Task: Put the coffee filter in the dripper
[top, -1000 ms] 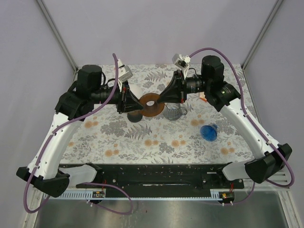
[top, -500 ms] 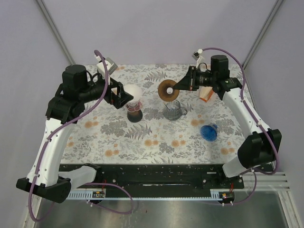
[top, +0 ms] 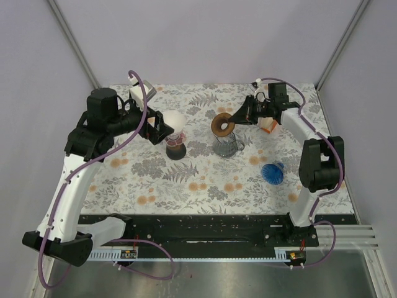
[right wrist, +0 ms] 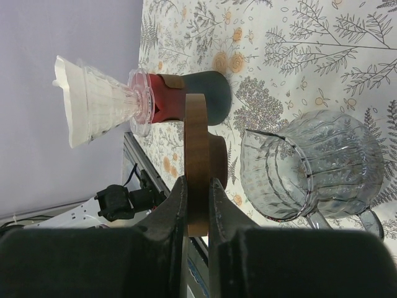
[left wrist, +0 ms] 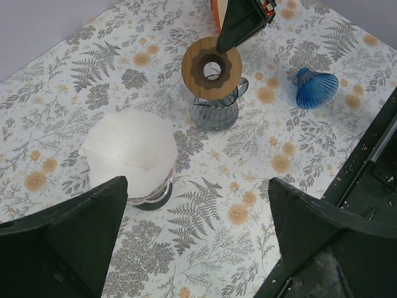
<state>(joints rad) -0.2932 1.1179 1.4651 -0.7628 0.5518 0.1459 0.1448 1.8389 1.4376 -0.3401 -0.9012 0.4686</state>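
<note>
My right gripper will next bring the wooden ring (top: 221, 125) down onto the opening of the glass carafe (top: 227, 146), because the ring is still hanging above the carafe's rim.
The white paper coffee filter (top: 174, 121) sits inside the clear glass dripper (right wrist: 118, 99), which stands on a red and dark base (top: 176, 151). From the left wrist the coffee filter (left wrist: 130, 151) shows as an open white cone. My left gripper (top: 162, 128) hangs just left of it, open and empty, its jaws wide apart (left wrist: 197, 186). My right gripper (top: 235, 118) is shut on the rim of a wooden ring (top: 221, 125), held just above the glass carafe (top: 227, 146). In the right wrist view the wooden ring (right wrist: 198, 155) is pinched between the fingers (right wrist: 177, 205).
A blue ribbed cone (top: 272, 172) lies on the floral table cover at the right. An orange and white object (top: 268, 126) sits behind the right gripper. The black rail (top: 198, 230) runs along the near table edge.
My left gripper has opened and drawn back to the left, leaving the wooden ring to the right gripper. The right gripper carried the wooden ring right and now holds it over the carafe.
</note>
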